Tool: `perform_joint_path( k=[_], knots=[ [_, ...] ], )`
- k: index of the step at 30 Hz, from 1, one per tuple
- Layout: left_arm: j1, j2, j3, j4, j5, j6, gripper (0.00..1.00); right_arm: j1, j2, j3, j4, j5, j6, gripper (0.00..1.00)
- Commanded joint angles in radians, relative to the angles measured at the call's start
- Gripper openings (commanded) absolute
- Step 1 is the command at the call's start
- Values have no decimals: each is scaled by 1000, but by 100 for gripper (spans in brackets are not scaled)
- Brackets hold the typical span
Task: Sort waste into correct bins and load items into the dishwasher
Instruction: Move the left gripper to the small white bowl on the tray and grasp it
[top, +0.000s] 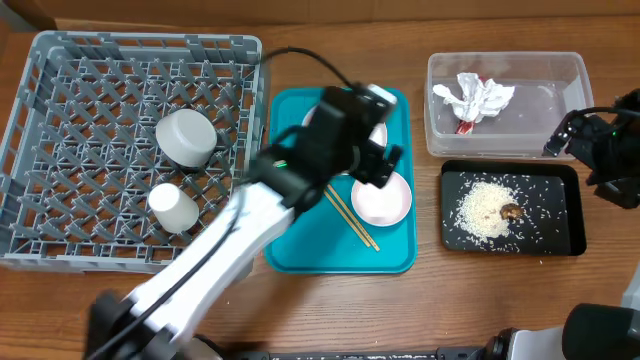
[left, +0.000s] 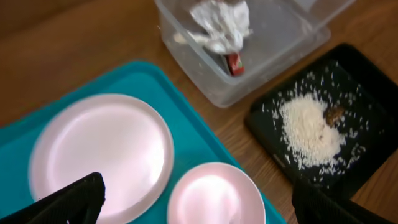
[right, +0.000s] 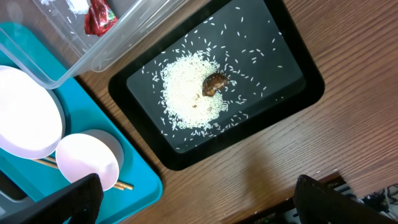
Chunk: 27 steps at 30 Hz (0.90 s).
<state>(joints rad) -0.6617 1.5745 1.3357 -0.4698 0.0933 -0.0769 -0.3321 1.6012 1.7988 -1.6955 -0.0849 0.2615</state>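
My left gripper needs to move down and back toward the black tray. It needs to get to the small bowl's rim on that side (top: 409, 202) (left: 252, 181).
My left gripper (top: 378, 152) (left: 196, 210) is open and empty above the teal tray, over the white plate (left: 102, 152) and the small pink-outside bowl (top: 381, 198) (left: 214, 194). Two chopsticks (top: 350, 217) lie on that tray beside the bowl. The napkin (top: 473, 97) and red sauce packet (top: 466, 126) lie in the clear tub (top: 560, 75). Rice (top: 485, 208) and a brown scrap (top: 511, 212) lie in the black tray (top: 565, 225). The grey bowl (top: 185, 137) and white cup (top: 173, 207) sit in the dish rack (top: 60, 110). My right gripper (top: 565, 135) (right: 199, 205) is open and empty by the bins.
The teal serving tray (top: 300, 255) lies between the rack and the bins. My left arm stretches diagonally from the front edge across the rack's corner. The right arm sits at the table's right edge. Bare wood shows in front of the black tray (right: 267, 155).
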Motion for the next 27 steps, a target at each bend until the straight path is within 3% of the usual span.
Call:
perform_joint_path(
  k=[1, 7, 18, 23, 27],
  knots=[
    [-49, 118, 37, 7, 14, -9, 97, 1, -18, 20, 3, 9, 3, 100],
    [-113, 240, 60, 16, -23, 48, 96, 1, -18, 20, 7, 8, 3, 100],
    [-204, 401, 59, -111, -24, 55, 76, 1, -18, 20, 7, 8, 3, 100],
    [-209, 440, 59, -138, -23, 55, 49, 1, -18, 20, 7, 8, 3, 100],
    [-208, 439, 63, -139, -34, 55, 11, 1, -18, 20, 6, 8, 3, 100]
  ],
)
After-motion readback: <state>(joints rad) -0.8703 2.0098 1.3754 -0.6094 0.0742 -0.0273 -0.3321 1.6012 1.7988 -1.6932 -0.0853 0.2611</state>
